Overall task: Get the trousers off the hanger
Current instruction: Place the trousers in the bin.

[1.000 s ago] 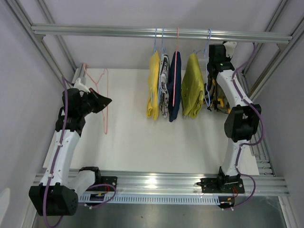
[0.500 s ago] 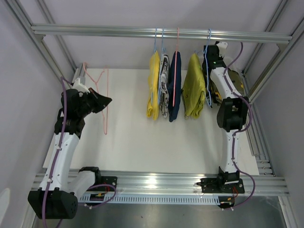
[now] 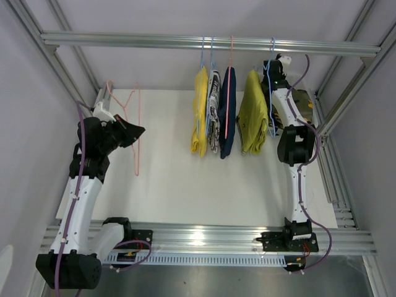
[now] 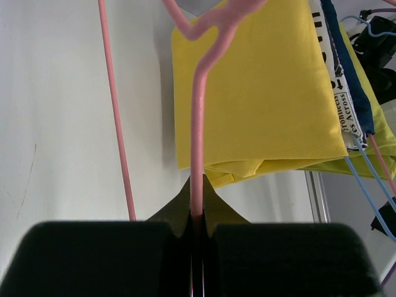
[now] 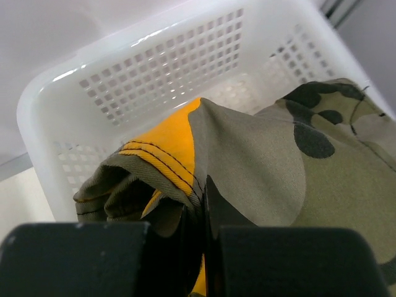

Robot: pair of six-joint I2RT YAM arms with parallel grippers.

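My right gripper needs to shift the camouflage trousers only slightly over the white basket next, and then it needs to open to release the fold.
My right gripper (image 5: 204, 207) is shut on the camouflage green-brown trousers (image 5: 266, 161), holding a fold with an orange lining over a white basket. In the top view this gripper (image 3: 276, 74) is high at the right end of the rail, with the camouflage cloth (image 3: 304, 101) hanging to its right. My left gripper (image 3: 136, 132) is shut on a bare pink hanger (image 3: 137, 117), also seen in the left wrist view (image 4: 198, 124). Yellow (image 3: 199, 111), black-and-white (image 3: 214, 111), navy (image 3: 228, 111) and mustard-olive (image 3: 252, 114) trousers hang on hangers from the rail.
The white perforated basket (image 5: 154, 68) sits below the right gripper at the table's right side. An aluminium rail (image 3: 154, 41) crosses the back, with frame posts at both sides. A white table surface (image 3: 185, 185) lies below.
The right arm has moved down and back toward the rail. The camouflage trousers have moved down and slightly left, toward the hanging row. The left arm and pink hanger have barely moved.
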